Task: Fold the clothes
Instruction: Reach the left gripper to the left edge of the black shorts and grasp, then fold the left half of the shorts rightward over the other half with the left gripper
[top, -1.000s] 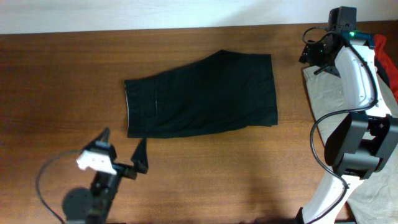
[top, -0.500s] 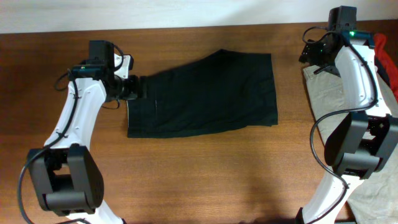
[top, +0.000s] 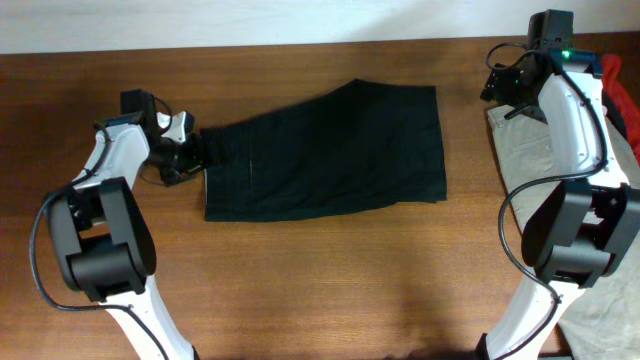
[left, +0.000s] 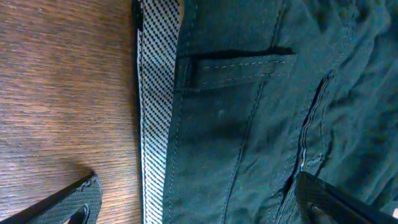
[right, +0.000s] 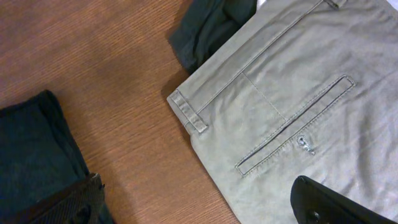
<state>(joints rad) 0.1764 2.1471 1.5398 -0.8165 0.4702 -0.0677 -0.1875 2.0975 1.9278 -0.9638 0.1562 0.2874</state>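
My left gripper moves down onto the black cloth beside the checked lining next and closes, since the shorts' waistband end lies below it, between its open fingers.
Black shorts (top: 330, 150) lie flat in the middle of the wooden table, waistband to the left. My left gripper (top: 205, 152) is open at the waistband's edge. In the left wrist view its fingers (left: 199, 208) straddle the black-and-white checked waistband lining (left: 155, 112) and the black shorts (left: 249, 124), one finger over bare wood. My right gripper (top: 497, 85) is open and empty at the far right. In the right wrist view it (right: 205, 205) hovers over wood between the shorts' corner (right: 31, 155) and khaki trousers (right: 298, 93).
Khaki trousers (top: 520, 140) lie at the table's right edge, under the right arm. A dark garment (right: 211, 25) sits beyond them, and a red item (top: 612, 68) shows at the far right. More pale cloth (top: 600, 320) lies at the bottom right.
The left arm has come from the table's front up to the shorts' waistband, then lowered close to the table. The right arm and the shorts have not moved.
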